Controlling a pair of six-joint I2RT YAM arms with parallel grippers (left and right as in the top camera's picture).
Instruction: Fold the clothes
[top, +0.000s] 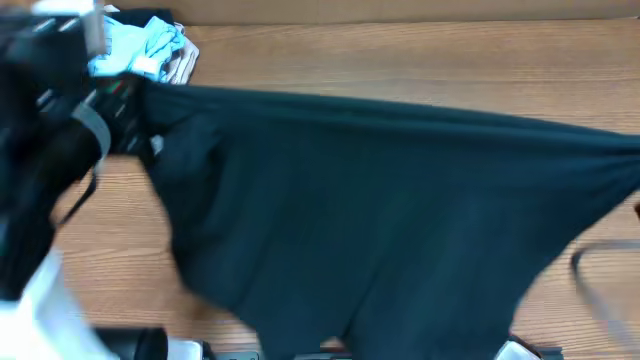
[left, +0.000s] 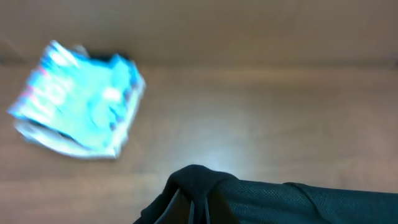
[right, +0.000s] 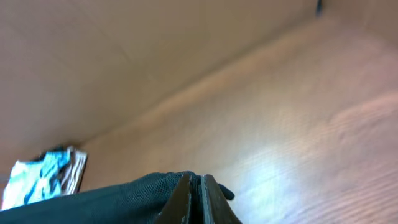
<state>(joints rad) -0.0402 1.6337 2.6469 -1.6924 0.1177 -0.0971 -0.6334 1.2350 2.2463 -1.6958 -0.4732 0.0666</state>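
Bare tabletop (top: 265, 62) (left: 208, 118) lies outward of and below my left gripper, beside the folded light blue shirt. I will lower my left gripper outward there and let go of the black shirt's corner.
The black shirt (top: 390, 220) hangs stretched across the overhead view, its top edge taut from upper left to the right edge, its lower part draping toward the front. My left gripper (left: 198, 202) is shut on one corner of the black shirt (left: 298, 202), held above the table. My right gripper (right: 198, 190) is shut on the other corner of the black shirt (right: 112, 199). In the overhead view the left arm (top: 50, 150) is at the far left; the right gripper is past the right edge.
A folded light blue shirt (top: 135, 45) lies at the back left on a beige garment (top: 185, 65); it also shows in the left wrist view (left: 78, 106) and the right wrist view (right: 43, 177). A cardboard wall (top: 400, 10) lines the wooden table (top: 400, 65).
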